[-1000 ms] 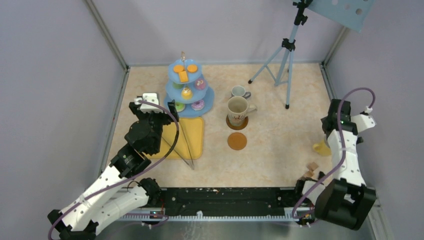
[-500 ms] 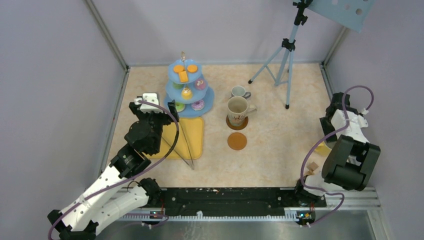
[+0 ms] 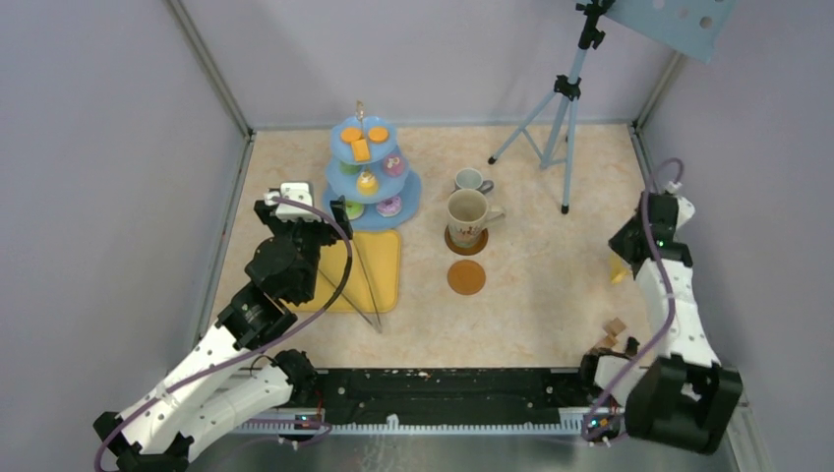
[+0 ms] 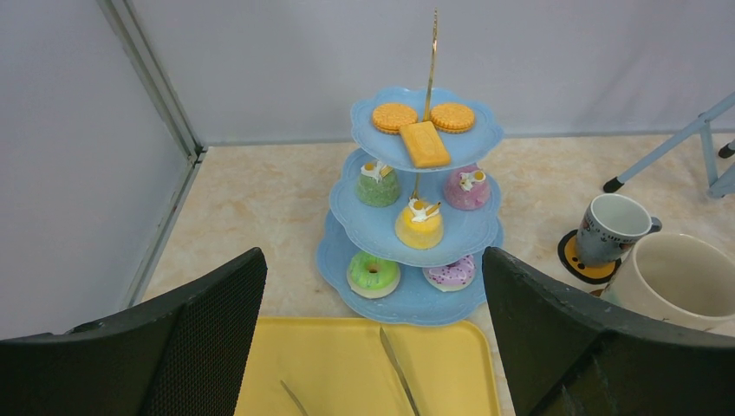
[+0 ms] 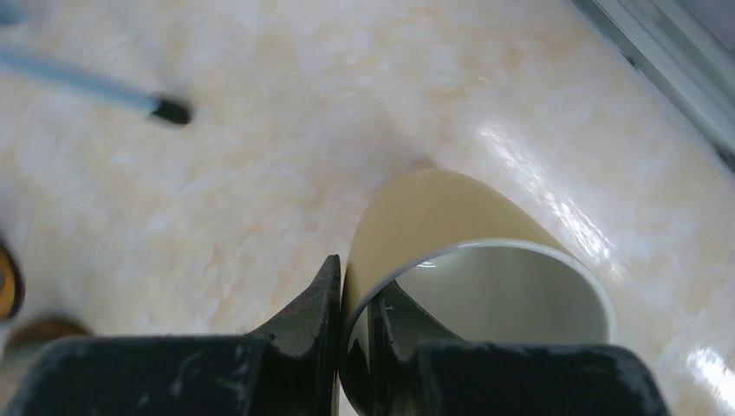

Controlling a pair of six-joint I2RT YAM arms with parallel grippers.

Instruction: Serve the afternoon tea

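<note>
My right gripper should swing to its left in the top view next, lower the mug onto the empty coaster below and let it go.
A light-blue three-tier stand (image 3: 372, 209) at the back left carries orange biscuits (image 4: 394, 116), a yellow cake (image 4: 419, 224) and green (image 4: 374, 273) and purple (image 4: 451, 273) doughnuts. My left gripper (image 3: 329, 211) hovers open before it, over the tray. A grey mug (image 3: 470, 181) stands on a coaster behind a cream mug (image 3: 467, 213) on a brown coaster (image 3: 465, 243); another coaster (image 3: 466, 277) lies bare. At the far right, my right gripper (image 5: 355, 286) is shut on the wall of a pale yellow mug (image 5: 451, 217), one finger inside and one outside.
A flat yellow tray (image 3: 384, 265) with long metal tongs (image 3: 366, 280) lies in front of the stand. A blue tripod (image 3: 563, 108) stands at the back right. Small wooden blocks (image 3: 612, 329) lie near the right arm's base. Walls enclose the table.
The right gripper has closed onto the pale yellow mug's wall, and the right arm has shifted, its wrist now further back. The left arm has not moved.
</note>
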